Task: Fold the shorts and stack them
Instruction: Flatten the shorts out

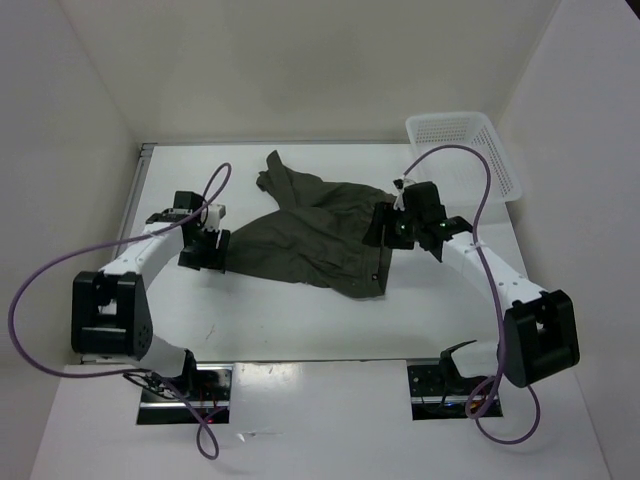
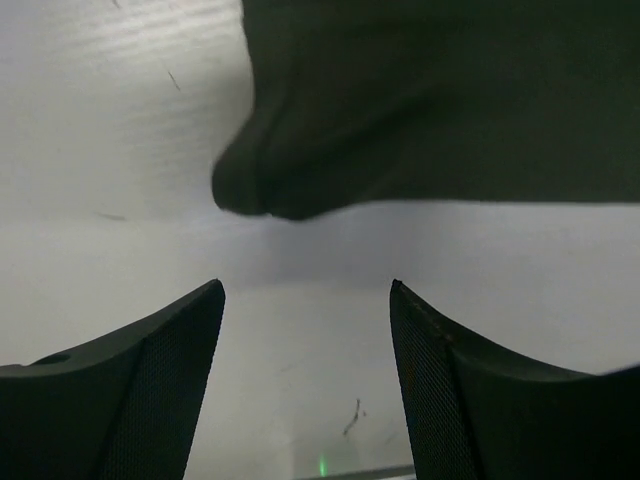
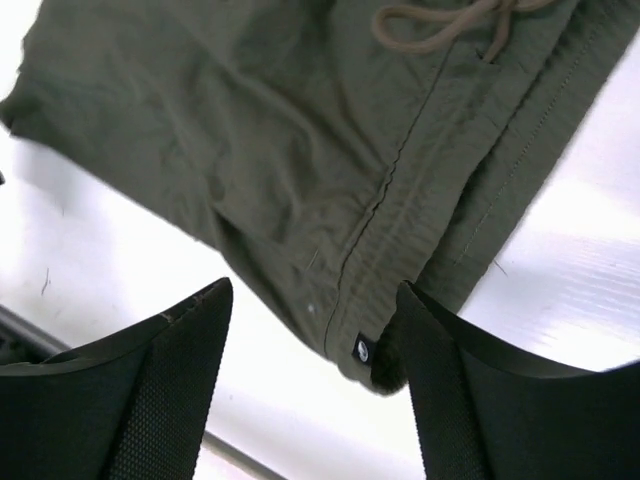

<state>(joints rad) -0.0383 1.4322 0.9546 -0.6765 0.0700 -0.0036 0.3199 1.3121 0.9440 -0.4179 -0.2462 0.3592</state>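
Only bare table is between my left gripper's open fingers, so I will next move my left gripper outward and down onto the far corner of the shorts' nearest end (image 1: 233, 235) and close it.
The dark olive shorts (image 1: 320, 230) lie crumpled flat on the white table, one leg pointing to the far left. My left gripper (image 1: 205, 247) sits at their left edge, open. In the left wrist view a rounded fold of the shorts (image 2: 400, 110) lies just beyond the gripper (image 2: 307, 290), with only bare table between the fingers. My right gripper (image 1: 390, 228) is at the shorts' right side, open. In the right wrist view the waistband corner of the shorts (image 3: 300, 160) lies below the open gripper (image 3: 315, 292), partly hidden behind the right finger (image 3: 470, 400), with the drawstring near the upper edge.
A white lattice basket (image 1: 465, 150) stands at the far right corner of the table (image 1: 300, 320). White walls close in the back and both sides. Purple cables loop off both arms.
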